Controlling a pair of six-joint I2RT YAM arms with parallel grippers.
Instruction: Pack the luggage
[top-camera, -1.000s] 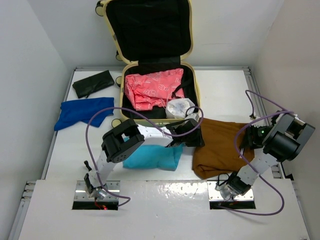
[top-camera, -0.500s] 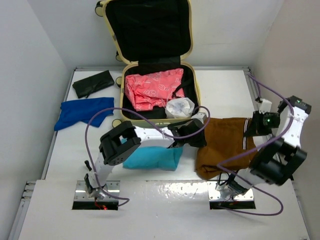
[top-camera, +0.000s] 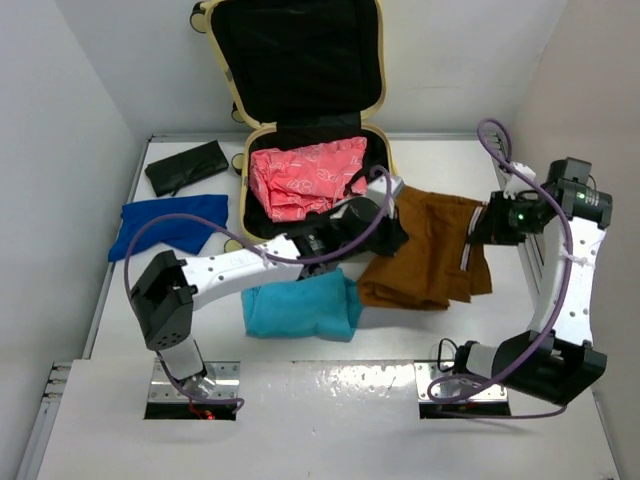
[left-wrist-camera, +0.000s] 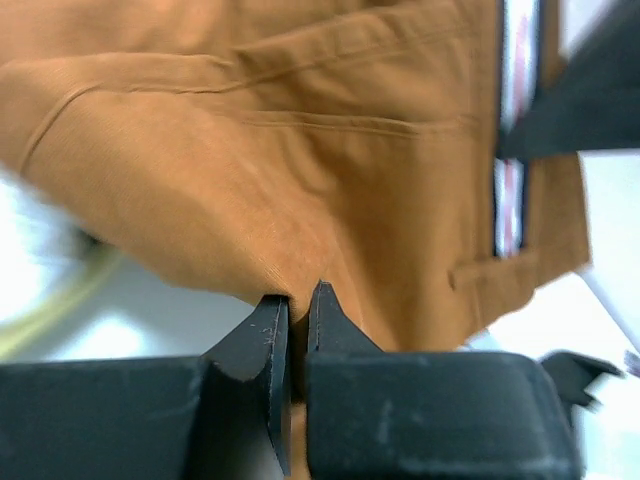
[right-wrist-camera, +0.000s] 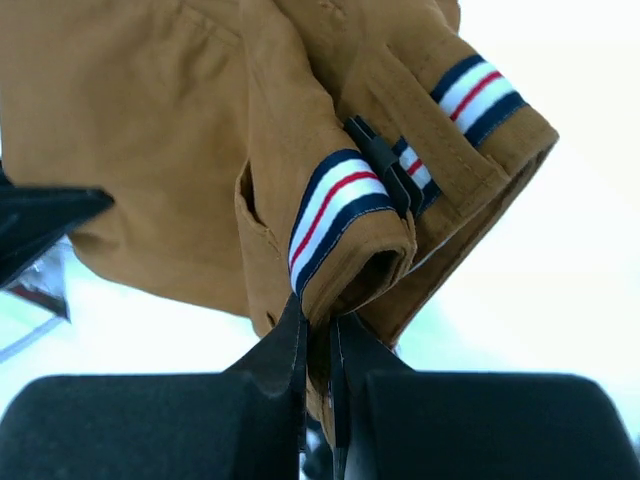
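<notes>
The shorts (top-camera: 425, 255) hang outside the suitcase, so the robot's right hand will next move outward and to the left in the top view, go down onto the pink garment and let go.
The luggage (top-camera: 300, 60), a cream-yellow suitcase, lies open at the back of the table with its black-lined lid upright. A pink garment (top-camera: 305, 180) rests in its base. Brown shorts (top-camera: 425, 255) with a striped waistband (right-wrist-camera: 335, 205) hang stretched between both arms, just right of the suitcase. My left gripper (top-camera: 392, 238) is shut on the shorts' left edge (left-wrist-camera: 300, 150), close to the suitcase's right rim. My right gripper (top-camera: 476, 228) is shut on the folded waistband at the right. In the wrist views both pairs of jaws (left-wrist-camera: 297, 300) (right-wrist-camera: 318, 325) pinch brown fabric.
A teal folded cloth (top-camera: 300, 305) lies on the table under the left arm. A blue cloth (top-camera: 165, 225) and a flat black pouch (top-camera: 187, 167) lie at the left. Walls close in the table on the left, right and back.
Both grippers closed on the brown shorts and lifted them off the table. The shorts have moved up and back toward the suitcase, and both arms have stretched out.
</notes>
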